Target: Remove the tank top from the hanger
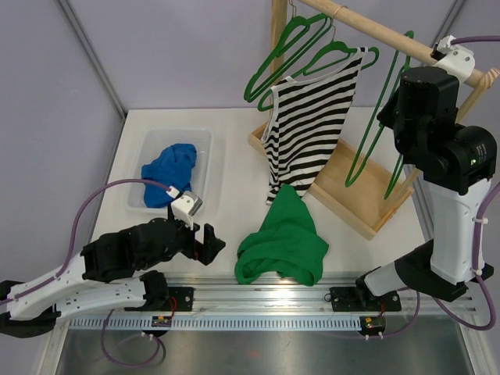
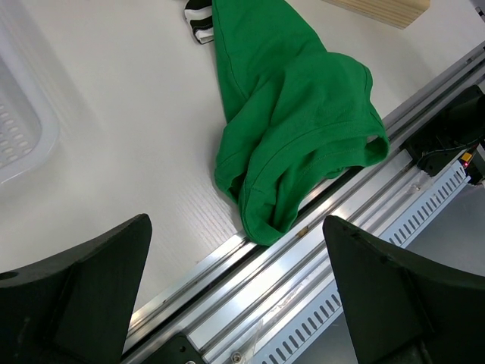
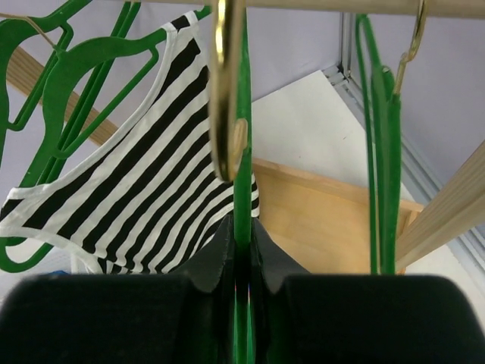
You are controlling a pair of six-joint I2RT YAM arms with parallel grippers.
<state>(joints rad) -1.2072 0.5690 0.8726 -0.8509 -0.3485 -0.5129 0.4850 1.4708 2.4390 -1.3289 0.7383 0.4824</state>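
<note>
My right gripper holds the empty green hanger. Next I will move the hanger away from my base, then lower its hook over the rod (image 1: 375, 31).
A black-and-white striped tank top (image 1: 312, 117) hangs on a green hanger (image 1: 336, 51) from the wooden rod (image 1: 375, 31); its hem reaches down to the table. It also shows in the right wrist view (image 3: 136, 197). My right gripper (image 1: 391, 109) is raised beside the rod, to the right of the tank top. It is shut on the green body of a separate bare hanger (image 3: 242, 152), below its wire hook, and the right wrist view shows the jaws (image 3: 242, 243) pinching it. My left gripper (image 1: 211, 246) is open and empty, low over the front rail (image 2: 236, 227).
A crumpled green garment (image 1: 285, 242) lies on the table by the front rail, also in the left wrist view (image 2: 295, 129). A clear bin (image 1: 152, 141) at left holds a blue cloth (image 1: 168, 172). The rack's wooden base (image 1: 351, 180) and more bare green hangers (image 1: 273, 62) stand behind.
</note>
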